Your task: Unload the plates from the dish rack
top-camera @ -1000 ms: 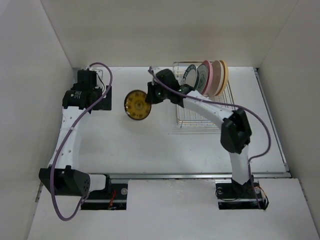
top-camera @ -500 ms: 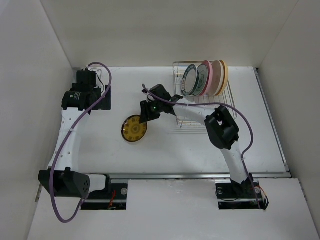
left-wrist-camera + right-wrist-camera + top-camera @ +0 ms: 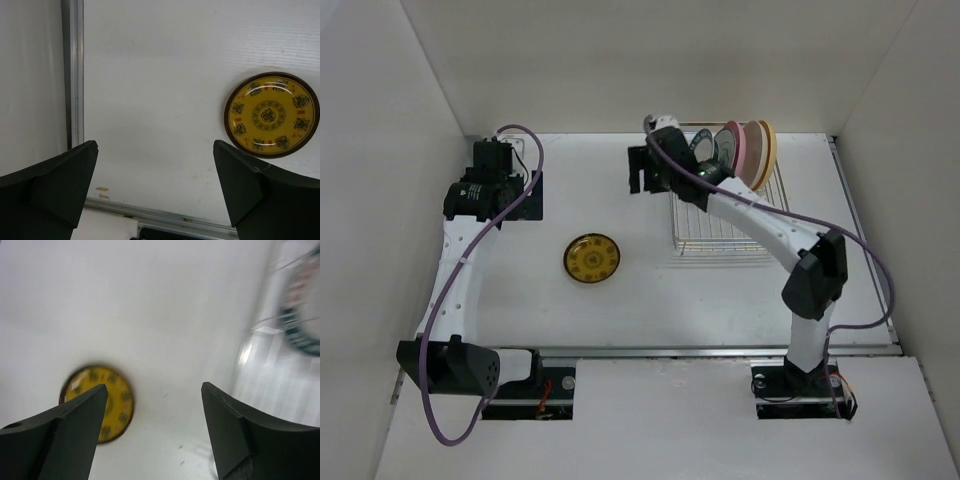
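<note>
The robot will move its right gripper outward over the back of the rack and down onto the teal-rimmed plate's top rim at the end of the row.
A small yellow patterned plate [image 3: 592,258] lies flat on the white table, left of the dish rack [image 3: 725,225], with nothing touching it. It also shows in the left wrist view [image 3: 271,114] and, blurred, in the right wrist view [image 3: 99,402]. Standing on edge at the back of the rack are a white ringed plate [image 3: 701,148], a teal dark-rimmed plate [image 3: 730,140], a pink plate [image 3: 752,150] and an orange-yellow plate [image 3: 768,150]. My right gripper [image 3: 640,172] [image 3: 154,387] hangs open and empty just left of the rack. My left gripper [image 3: 520,195] [image 3: 154,150] is open and empty at the far left.
White walls close in the table on the left, back and right. An aluminium rail [image 3: 73,75] borders the table's edge. The right arm's forearm [image 3: 750,210] stretches over the rack's front part.
My right gripper set the yellow plate down on the table, opened, let go and swung up and back toward the rack. The left arm stayed still.
</note>
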